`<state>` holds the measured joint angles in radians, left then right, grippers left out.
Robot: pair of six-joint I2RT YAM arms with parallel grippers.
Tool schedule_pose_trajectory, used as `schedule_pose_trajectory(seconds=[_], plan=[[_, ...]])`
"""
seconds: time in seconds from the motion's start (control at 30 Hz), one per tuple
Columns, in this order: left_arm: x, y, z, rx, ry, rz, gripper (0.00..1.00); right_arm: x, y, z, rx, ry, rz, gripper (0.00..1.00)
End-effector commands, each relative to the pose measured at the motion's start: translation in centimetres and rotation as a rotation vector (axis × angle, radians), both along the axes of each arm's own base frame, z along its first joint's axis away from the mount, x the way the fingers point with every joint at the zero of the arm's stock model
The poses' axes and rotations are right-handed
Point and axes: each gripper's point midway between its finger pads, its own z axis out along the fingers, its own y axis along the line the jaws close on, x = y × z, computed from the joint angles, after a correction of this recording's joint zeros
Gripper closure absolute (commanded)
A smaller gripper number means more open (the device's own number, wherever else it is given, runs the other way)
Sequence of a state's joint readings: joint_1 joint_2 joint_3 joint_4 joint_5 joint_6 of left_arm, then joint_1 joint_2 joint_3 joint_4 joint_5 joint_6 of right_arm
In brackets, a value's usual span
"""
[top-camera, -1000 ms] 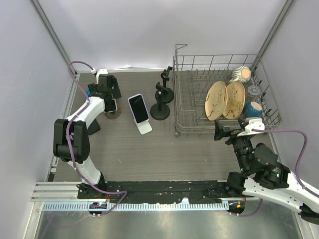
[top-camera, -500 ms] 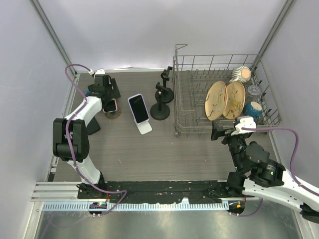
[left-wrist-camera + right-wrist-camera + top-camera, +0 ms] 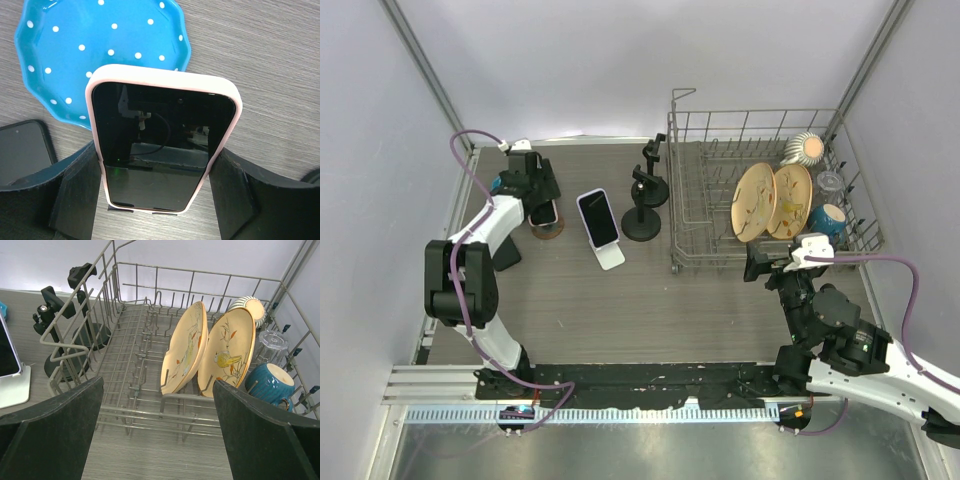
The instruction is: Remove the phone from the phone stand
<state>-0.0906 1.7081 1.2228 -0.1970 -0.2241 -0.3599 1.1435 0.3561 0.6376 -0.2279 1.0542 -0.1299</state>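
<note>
I next need to carry the pink phone back and down in my left gripper and release it on the open, empty tabletop below, nearer my base.
A phone in a pink case [image 3: 162, 145] stands upright between my left gripper's [image 3: 157, 200] fingers, and both black pads press on its side edges. In the top view this phone [image 3: 542, 210] is at the far left, just above a small brown stand [image 3: 548, 232], with my left gripper [image 3: 538, 203] around it. A second phone [image 3: 597, 217] leans on a white stand [image 3: 611, 257] in the middle of the table. My right gripper [image 3: 757, 266] is wide open and empty in front of the dish rack [image 3: 125, 405].
A blue dotted plate [image 3: 100, 45] lies just behind the pink phone. A black phone [image 3: 22, 150] lies flat to its left. A black tripod holder [image 3: 643, 205] stands beside the wire dish rack [image 3: 680, 200], which holds two plates [image 3: 210, 355], a blue cup and glassware.
My right arm has barely moved. My left gripper with the pink phone has barely moved and is still just over the brown stand.
</note>
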Motion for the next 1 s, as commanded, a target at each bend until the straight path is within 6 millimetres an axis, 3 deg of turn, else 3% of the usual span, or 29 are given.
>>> schedule_pose_trajectory(seconds=[0.0,0.2,0.57,0.73,0.77,0.8,0.87,0.9,0.93,0.97], plan=[[1.1,-2.9,2.3,-0.055,-0.081,-0.066,0.61,0.2,0.0,0.3,0.000,-0.008,-0.016,0.04],[0.9,-3.4,4.4,-0.067,-0.123,-0.068,0.66,0.2,0.1,0.3,-0.010,-0.003,-0.018,0.04],[-1.9,-1.6,12.0,-0.048,-0.260,0.011,0.69,0.2,0.1,0.5,0.002,-0.007,-0.011,0.05],[-6.3,0.6,12.5,-0.074,-0.189,0.174,0.77,0.1,0.1,0.6,0.012,-0.009,-0.010,0.04],[-7.9,0.9,11.4,-0.071,-0.124,0.201,0.79,0.1,0.0,0.6,0.013,-0.009,-0.011,0.04],[-9.2,1.2,11.7,-0.081,-0.120,0.224,0.80,0.1,0.0,0.7,0.016,-0.011,-0.011,0.04],[-11.8,1.6,9.7,-0.102,-0.047,0.283,0.81,0.1,-0.1,0.7,0.020,-0.012,-0.011,0.04],[-13.2,1.8,10.2,-0.121,-0.066,0.296,0.80,0.0,-0.1,0.7,0.022,-0.013,-0.010,0.04],[-14.5,1.7,8.3,-0.135,-0.026,0.312,0.81,0.0,-0.1,0.7,0.026,-0.014,-0.010,0.05],[-15.5,1.7,7.7,-0.143,-0.015,0.308,0.80,0.0,-0.2,0.8,0.029,-0.014,-0.010,0.04]])
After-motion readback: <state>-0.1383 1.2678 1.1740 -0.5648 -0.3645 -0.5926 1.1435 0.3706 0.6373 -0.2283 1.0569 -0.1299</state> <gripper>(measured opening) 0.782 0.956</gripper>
